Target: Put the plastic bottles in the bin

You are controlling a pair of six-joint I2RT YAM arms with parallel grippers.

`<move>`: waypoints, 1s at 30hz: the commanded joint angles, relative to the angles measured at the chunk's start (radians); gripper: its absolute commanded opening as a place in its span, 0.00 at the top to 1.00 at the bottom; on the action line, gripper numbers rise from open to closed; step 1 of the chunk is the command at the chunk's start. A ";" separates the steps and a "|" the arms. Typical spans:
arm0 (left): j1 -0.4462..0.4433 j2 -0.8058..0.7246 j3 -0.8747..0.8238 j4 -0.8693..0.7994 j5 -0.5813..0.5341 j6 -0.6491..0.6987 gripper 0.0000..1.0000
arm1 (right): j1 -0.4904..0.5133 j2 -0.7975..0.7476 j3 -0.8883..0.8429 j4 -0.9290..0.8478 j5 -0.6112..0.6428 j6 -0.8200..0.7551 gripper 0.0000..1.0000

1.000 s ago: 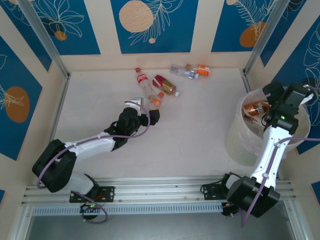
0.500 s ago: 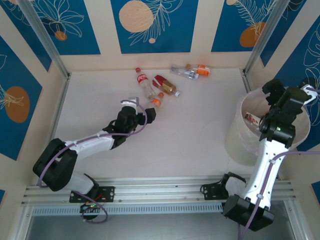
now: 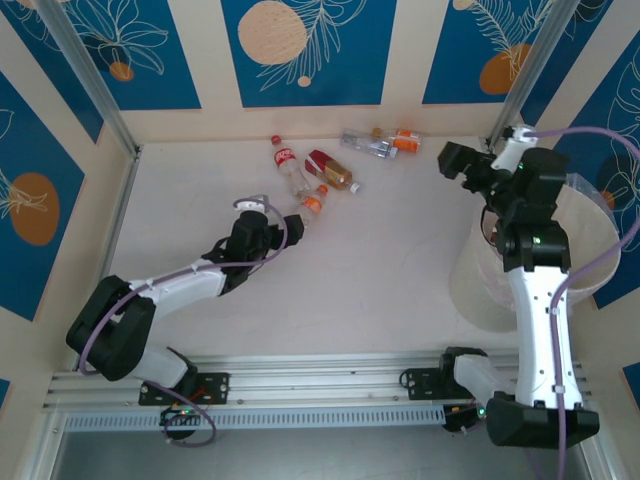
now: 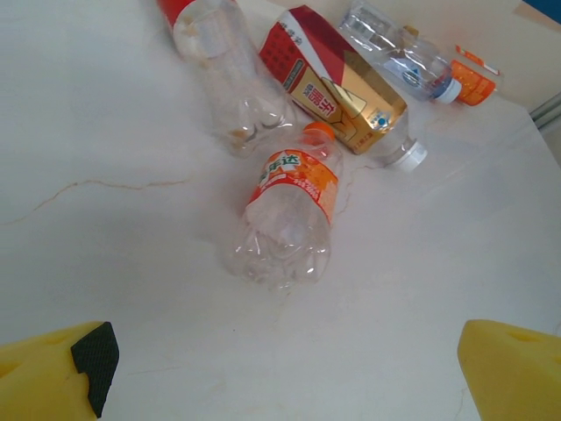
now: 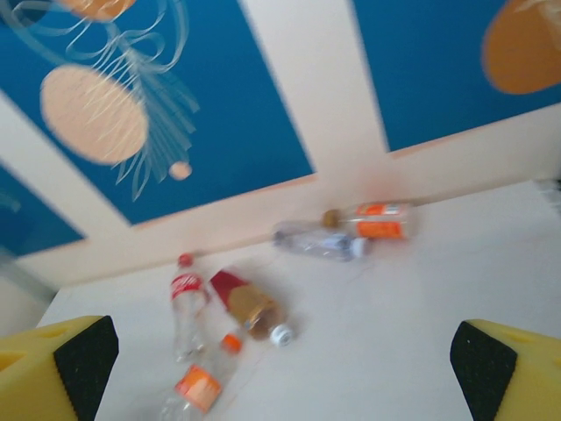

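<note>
The orange-capped bottle lies nearest, in front of the other bottles, so my left gripper should move outward and down onto the clear lower body of the orange-capped bottle (image 3: pixel 307 214) (image 4: pixel 286 235).
Several plastic bottles lie near the back wall. An orange-capped, orange-labelled bottle (image 4: pixel 289 210) (image 3: pixel 312 203) lies just ahead of my left gripper (image 4: pixel 285 390) (image 3: pixel 282 220), which is open and empty. Behind it lie a red-capped bottle (image 4: pixel 219 61) (image 3: pixel 284 161) and a red-and-gold-labelled one (image 4: pixel 337 92) (image 3: pixel 331 170). Farther back are a clear bottle (image 3: pixel 365 143) (image 5: pixel 316 241) and an orange-labelled one (image 3: pixel 405 141) (image 5: pixel 377 219). My right gripper (image 3: pixel 475 158) (image 5: pixel 280 377) hangs open and empty in the air, left of the bin (image 3: pixel 478 282), facing the bottles.
The pale bin stands at the right edge, partly covered by my right arm. Walls with blue panels (image 3: pixel 305 50) close the back and sides. Metal posts (image 3: pixel 95 85) stand in the back corners. Bare tabletop (image 3: pixel 390 250) lies between the two arms.
My right arm has risen from over the bin and swung left, toward the back. The left gripper has shifted slightly left, short of the orange-capped bottle.
</note>
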 commanded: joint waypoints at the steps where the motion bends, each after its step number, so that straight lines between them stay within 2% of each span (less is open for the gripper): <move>1: 0.026 0.028 0.029 -0.056 0.059 -0.015 0.00 | 0.084 0.049 0.042 -0.018 -0.041 -0.104 0.01; 4: 0.033 0.064 0.080 -0.111 0.117 0.024 0.00 | 0.150 0.089 0.040 -0.025 -0.018 -0.130 0.01; 8: 0.033 0.129 0.177 -0.224 0.136 0.111 0.00 | 0.201 0.114 0.011 -0.030 -0.003 -0.092 0.01; 13: 0.029 0.232 0.286 -0.301 0.146 0.202 0.01 | 0.239 0.096 -0.048 -0.030 -0.049 -0.004 0.01; 17: 0.030 0.337 0.386 -0.354 0.167 0.250 0.01 | 0.277 0.075 -0.086 -0.033 -0.072 0.010 0.01; 26: 0.026 0.533 0.597 -0.469 0.124 0.308 0.01 | 0.335 0.066 -0.119 -0.054 -0.022 -0.014 0.01; 30: 0.026 0.584 0.648 -0.487 0.117 0.334 0.05 | 0.340 0.060 -0.120 -0.065 -0.009 -0.026 0.01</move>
